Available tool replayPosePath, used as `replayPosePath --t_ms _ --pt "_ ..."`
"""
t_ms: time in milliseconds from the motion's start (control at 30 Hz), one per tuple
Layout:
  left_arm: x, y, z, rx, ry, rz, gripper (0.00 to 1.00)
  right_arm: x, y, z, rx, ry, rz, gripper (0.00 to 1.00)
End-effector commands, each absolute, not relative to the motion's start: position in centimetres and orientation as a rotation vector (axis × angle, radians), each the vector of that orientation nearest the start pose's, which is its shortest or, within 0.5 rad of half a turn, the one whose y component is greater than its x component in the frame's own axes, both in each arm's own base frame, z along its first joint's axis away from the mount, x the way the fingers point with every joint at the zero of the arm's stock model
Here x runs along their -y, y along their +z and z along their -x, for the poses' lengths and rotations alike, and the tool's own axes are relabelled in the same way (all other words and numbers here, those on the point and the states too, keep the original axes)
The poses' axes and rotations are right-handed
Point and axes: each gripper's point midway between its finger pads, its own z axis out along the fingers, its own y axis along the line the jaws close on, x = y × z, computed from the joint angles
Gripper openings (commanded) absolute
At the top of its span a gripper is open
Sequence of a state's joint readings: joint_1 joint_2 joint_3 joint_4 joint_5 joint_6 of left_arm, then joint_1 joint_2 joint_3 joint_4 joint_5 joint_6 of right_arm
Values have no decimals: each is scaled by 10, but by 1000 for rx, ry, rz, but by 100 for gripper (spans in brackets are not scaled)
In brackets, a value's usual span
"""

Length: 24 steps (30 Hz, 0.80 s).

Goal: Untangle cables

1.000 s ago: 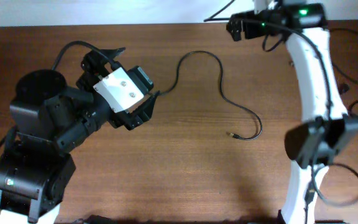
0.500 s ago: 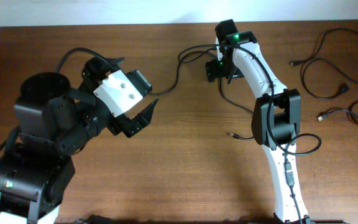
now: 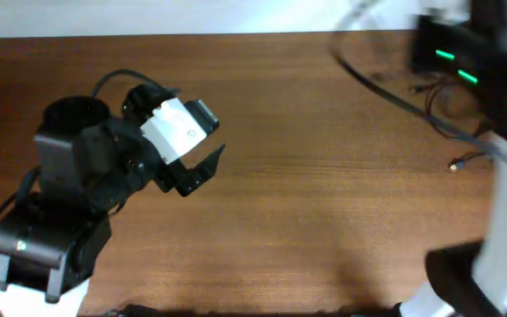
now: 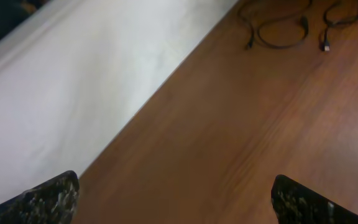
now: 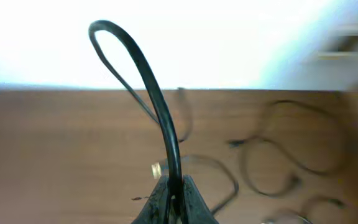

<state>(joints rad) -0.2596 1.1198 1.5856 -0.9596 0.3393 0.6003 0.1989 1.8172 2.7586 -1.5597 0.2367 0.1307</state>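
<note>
The thin black cable loops up from my shut right gripper above the table, so I will lower my right gripper toward the loose cables and let the cable go.
My right gripper (image 5: 174,180) is shut on a thin black cable (image 5: 148,81), which loops upward from between its fingers. In the overhead view the right arm's own wire (image 3: 385,92) runs as a blurred line across the back right, beside my blurred right arm (image 3: 500,194). Other black cables (image 5: 291,155) lie in loose curves on the table below, one with a silver tip (image 5: 156,168). A silver-tipped plug (image 3: 455,165) shows at the right. My left gripper (image 3: 202,167) hovers open over the left half, far from the cables (image 4: 278,37); nothing sits between its fingertips (image 4: 48,199).
The wooden table (image 3: 306,220) ends at a white wall (image 4: 73,93) along its far edge. The left arm's black base (image 3: 51,238) fills the front left corner. The right arm's white link stands at the front right.
My right arm has swung from the table's middle to the far right, shut on a cable and carried it off. That cable no longer lies mid-table. The left arm barely shifted.
</note>
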Motion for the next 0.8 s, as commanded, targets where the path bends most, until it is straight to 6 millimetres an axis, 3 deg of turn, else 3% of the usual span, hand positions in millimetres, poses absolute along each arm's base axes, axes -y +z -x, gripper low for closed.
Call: replayPosePath --t_ms 0,33,100,167,267,333,433,467,533,600,633,700,767 --pt "141 405 -279 -1745 -192 -1043 99 83 444 -360 -2180 -279 -580 4" --pt "141 405 -279 -1745 -192 -1043 99 123 443 -342 -2145 -325 -745 4" --pt "141 405 -279 -1746 -192 -1043 99 181 436 -309 -2108 -395 -976 4" --pt "141 405 -279 -1746 -192 -1043 99 223 435 -278 -2027 -418 -1171 4" --pt "141 405 -279 -1745 -192 -1043 99 283 440 -249 -1861 -440 -1349 4" --pt "141 404 -279 -1746 -193 -1043 99 310 441 -254 -1802 -348 -1358 4" --pt "141 404 -279 -1747 -194 -1043 99 340 431 -279 -1777 -343 -1342 4" --pt "141 403 -278 -1752 -196 -1044 99 354 417 -292 -1792 -340 -1353 4" --pt "143 403 -276 -1746 -213 -1053 99 379 365 -314 -1883 -321 -1413 4" --pt "144 404 -276 -1754 -231 -1039 99 400 278 -346 -2044 -243 -1485 4" --pt "144 404 -276 -1756 -233 -1036 99 402 254 -355 -2087 -214 -1499 4" --pt "144 404 -276 -1754 -231 -1035 99 403 211 -369 -2167 -190 -1522 4" --pt "144 404 -276 -1754 -231 -1035 99 401 201 -378 -2207 -186 -1486 4"
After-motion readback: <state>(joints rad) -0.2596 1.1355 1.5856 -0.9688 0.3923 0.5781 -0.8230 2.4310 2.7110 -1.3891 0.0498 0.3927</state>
